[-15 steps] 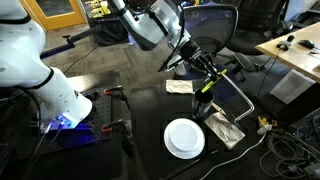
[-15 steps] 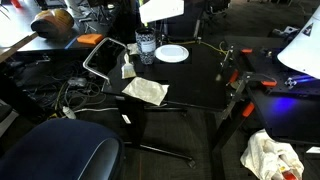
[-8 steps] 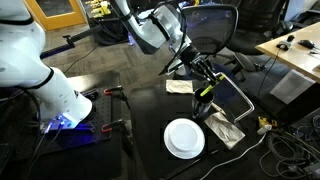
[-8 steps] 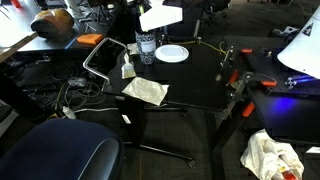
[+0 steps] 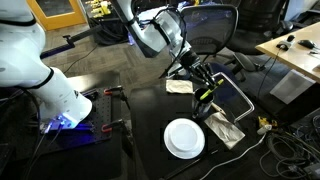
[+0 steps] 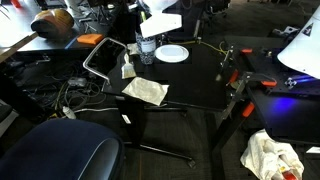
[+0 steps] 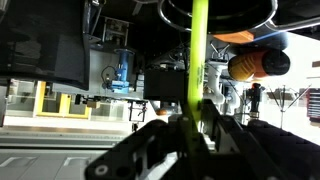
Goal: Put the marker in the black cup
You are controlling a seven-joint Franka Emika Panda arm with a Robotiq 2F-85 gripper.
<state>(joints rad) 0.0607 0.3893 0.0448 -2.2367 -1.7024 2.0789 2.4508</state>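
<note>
The marker lines up with the black cup's rim, so it comes down with my gripper next.
My gripper [image 5: 200, 78] is shut on the marker [image 5: 205, 93], a thin yellow-green pen held roughly upright just above the black cup [image 5: 203, 109] on the black table. In the wrist view the marker [image 7: 197, 50] runs up from between the closed fingers of my gripper [image 7: 195, 118] to a dark round rim [image 7: 250, 14] at the top edge. In an exterior view the cup [image 6: 147, 50] stands beside the white plate, with my gripper [image 6: 150, 34] right over it; the marker is hard to make out there.
A round white plate [image 5: 184, 138] lies near the cup and shows in both exterior views [image 6: 172, 53]. Crumpled paper napkins [image 5: 224, 128] [image 6: 146, 90] lie on the table. A tilted metal frame [image 6: 100, 60] stands at the table's edge. Red clamps [image 6: 235, 65] grip the edge beside the robot's base.
My gripper with the marker has sunk a little toward the black cup. The plate and the napkins have not moved.
</note>
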